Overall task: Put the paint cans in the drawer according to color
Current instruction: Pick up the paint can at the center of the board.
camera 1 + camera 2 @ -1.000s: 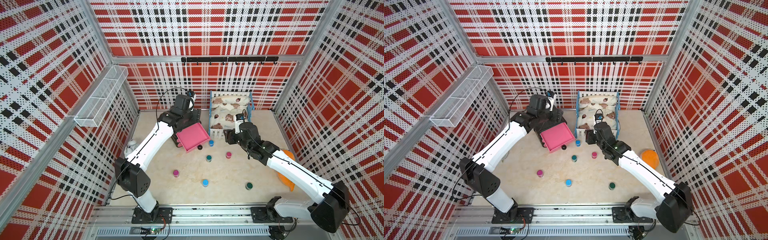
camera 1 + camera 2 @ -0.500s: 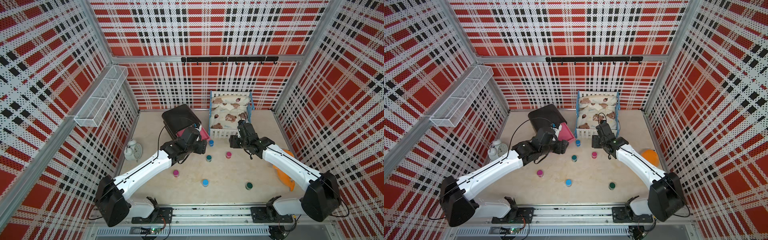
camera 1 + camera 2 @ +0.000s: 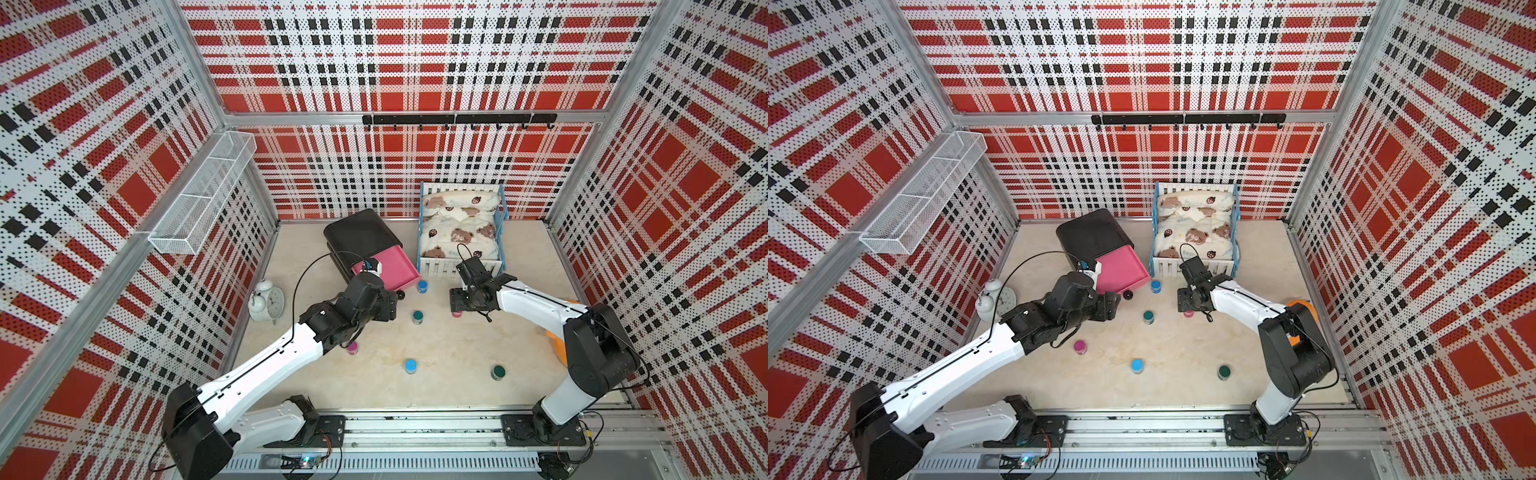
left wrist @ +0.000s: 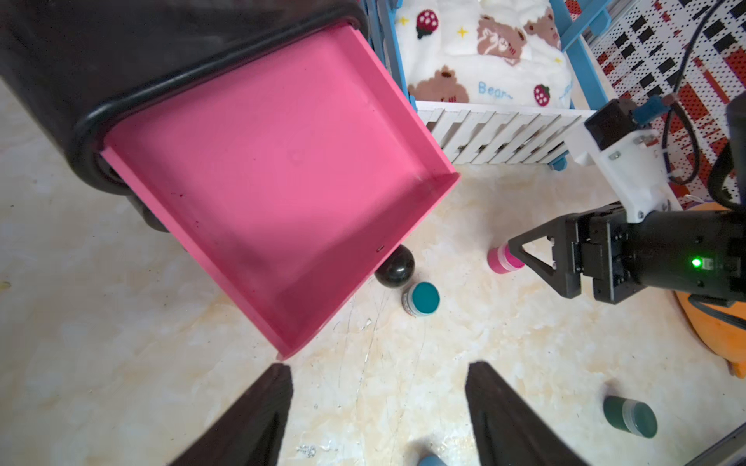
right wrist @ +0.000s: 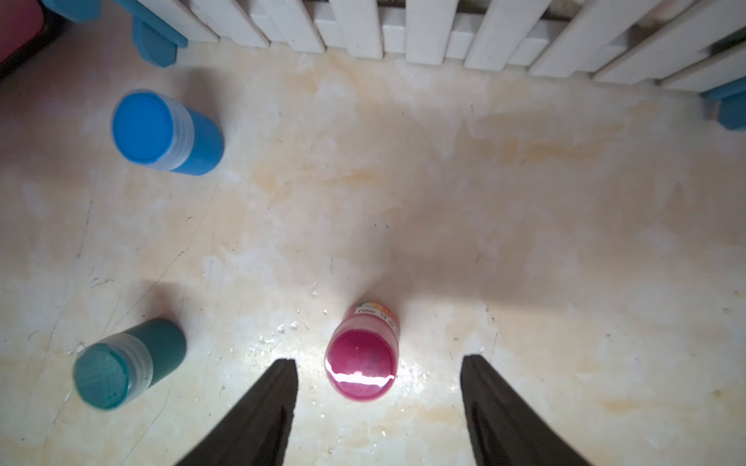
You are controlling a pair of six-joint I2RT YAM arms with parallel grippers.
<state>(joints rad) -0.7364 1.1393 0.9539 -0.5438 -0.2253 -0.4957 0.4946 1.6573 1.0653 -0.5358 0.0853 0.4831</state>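
Note:
I need to lower my right gripper around the pink can (image 3: pixel 456 314) (image 5: pixel 362 358) below it next and close. The can's round top stands between my open fingertips.
The black drawer chest (image 3: pixel 359 237) stands at the back with its top pink drawer (image 4: pixel 282 169) pulled out and empty. Paint cans stand on the floor: blue (image 3: pixel 422 286), teal (image 3: pixel 418 317), pink (image 3: pixel 352 348), blue (image 3: pixel 410 365) and dark green (image 3: pixel 498 372). Another pink can (image 5: pixel 360 369) stands just ahead of and between the fingertips of my right gripper (image 5: pixel 377 359), which is open above it. My left gripper (image 4: pixel 377 367) hangs open and empty in front of the drawer's near corner, above bare floor.
A toy bed (image 3: pixel 459 232) with a bear blanket stands right of the drawer chest. A white alarm clock (image 3: pixel 266 300) sits by the left wall, an orange object (image 3: pixel 555 343) behind the right arm, and a wire basket (image 3: pixel 203 195) hangs on the left wall.
My left arm has drawn back from the chest toward the front, leaving the top drawer open. My right gripper has moved over the pink can and opened wider.

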